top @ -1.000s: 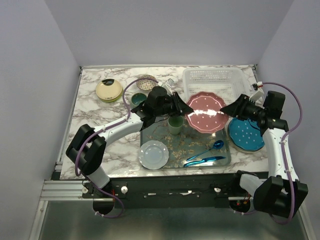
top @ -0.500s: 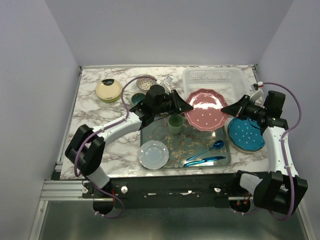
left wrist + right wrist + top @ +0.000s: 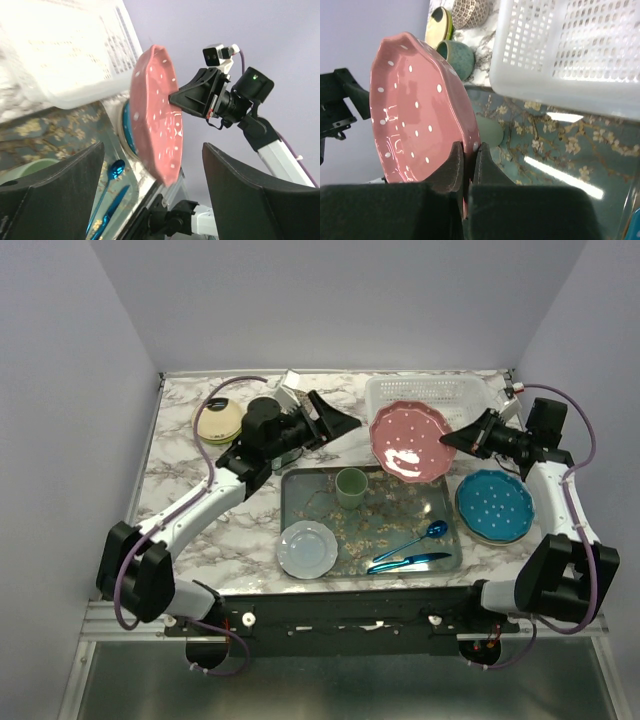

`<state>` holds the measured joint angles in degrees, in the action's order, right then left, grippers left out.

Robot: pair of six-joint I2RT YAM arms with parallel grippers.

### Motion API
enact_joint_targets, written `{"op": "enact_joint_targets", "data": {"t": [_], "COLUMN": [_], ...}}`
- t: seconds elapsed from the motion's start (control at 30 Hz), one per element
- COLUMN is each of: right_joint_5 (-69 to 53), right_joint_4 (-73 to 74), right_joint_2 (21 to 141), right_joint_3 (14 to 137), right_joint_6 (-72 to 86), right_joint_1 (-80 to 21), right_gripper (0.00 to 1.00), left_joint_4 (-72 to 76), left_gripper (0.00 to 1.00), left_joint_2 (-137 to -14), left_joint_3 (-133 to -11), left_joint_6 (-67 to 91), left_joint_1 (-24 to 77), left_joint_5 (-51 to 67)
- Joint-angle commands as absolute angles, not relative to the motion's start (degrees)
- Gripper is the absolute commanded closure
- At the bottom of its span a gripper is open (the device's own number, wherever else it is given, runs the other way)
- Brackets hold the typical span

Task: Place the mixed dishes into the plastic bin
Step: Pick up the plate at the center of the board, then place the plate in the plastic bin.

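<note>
My right gripper should next carry the overhanging plate outward past the bin's near side, lower it and release, as the bin's empty bottom is outward and below.
The pink white-dotted plate (image 3: pixel 408 440) hangs tilted over the near wall of the white lattice plastic bin (image 3: pixel 432 393). My right gripper (image 3: pixel 449 443) is shut on its right rim; in the right wrist view both fingers (image 3: pixel 451 167) pinch that plate (image 3: pixel 415 110). My left gripper (image 3: pixel 342 421) stands open to the plate's left, apart from it, with the plate (image 3: pixel 157 110) beyond its empty jaws. A teal dotted plate (image 3: pixel 493 505) lies at the right. Cream and green plates (image 3: pixel 218 422) are stacked at the back left. A dark teal mug (image 3: pixel 457 57) and a speckled bowl (image 3: pixel 472 11) show beside them.
A floral metal tray (image 3: pixel 400 515) printed with blossoms and branches sits at the front middle. It carries a green cup (image 3: pixel 351 485), a pale blue plate (image 3: pixel 307 548), a blue spoon (image 3: pixel 420 537) and a blue knife (image 3: pixel 405 562). The left arm hides the mug and bowl from above.
My left gripper opened, let go of the pink plate and drew back to the left. My right gripper shut on the plate's rim and carried it back toward the bin.
</note>
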<state>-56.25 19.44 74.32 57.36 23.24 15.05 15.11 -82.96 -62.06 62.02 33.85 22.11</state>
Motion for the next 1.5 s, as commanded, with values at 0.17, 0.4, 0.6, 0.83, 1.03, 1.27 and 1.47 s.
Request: {"op": "enact_joint_targets", "data": {"t": [0.17, 0.4, 0.6, 0.83, 1.03, 1.27, 1.47], "right_joint_5": [-55.6, -50.4, -45.1, -40.0, -37.8, -35.4, -33.6], "right_joint_4": [11.5, 12.2, 15.0, 16.3, 18.3, 19.9, 21.4], "right_joint_2": [87.2, 95.4, 103.0, 110.0, 115.3, 117.6, 119.3], "right_joint_3": [71.8, 79.7, 86.5, 92.7, 96.2, 97.5, 98.4], "right_joint_6": [27.2, 23.7, 20.4, 19.0, 17.7, 16.4, 15.0], "right_joint_1": [14.9, 14.7, 13.1, 11.3, 10.3, 8.7, 7.6], "right_gripper": [1.0, 0.99, 0.99, 0.99, 0.99, 0.96, 0.92], "left_joint_4": [-5.6, -15.3, -10.0, -11.4, -11.3, -11.4, -11.3], "left_gripper": [0.07, 0.01, 0.01, 0.01, 0.01, 0.01, 0.01], "left_joint_2": [-66.8, -53.5, -41.3, -39.9, -40.1, -40.0, -40.0], "left_joint_3": [-60.6, -55.8, -44.6, -44.6, -44.6, -44.7, -44.7], "left_joint_6": [41.4, 19.7, 13.6, 12.2, 12.1, 12.1, 12.1], "left_joint_1": [24.1, 24.0, 24.0, 24.0, 24.0, 23.6, 23.3], "left_joint_5": [15.8, -3.3, -8.3, -8.2, -6.9, -6.8, -6.3]}}
